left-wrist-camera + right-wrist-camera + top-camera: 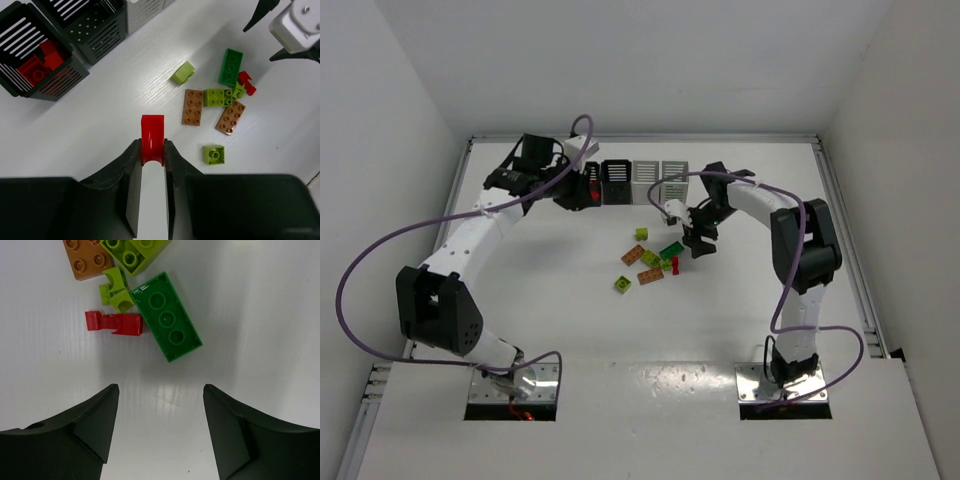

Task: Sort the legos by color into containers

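Note:
My left gripper should move the matching red arch outward over the black bin's opening and let go of it, because that bin already has red legos in it.
My left gripper (152, 146) is shut on a red arch-shaped lego (152, 127), held above the table near a black bin (59, 86) that holds several red legos (37, 67). In the top view this gripper (582, 192) is at the left end of the bin row. My right gripper (161, 390) is open and empty, just short of a dark green lego (166, 316) and a small red lego (114, 323). The loose pile (650, 260) holds yellow-green (214, 154), orange-tan (193, 106) and green legos.
The row continues with a second black bin (616, 180) and two white bins (645, 172) (674, 172) at the back. My right gripper (698, 240) hangs over the pile's right side. The table walls run along the left, back and right.

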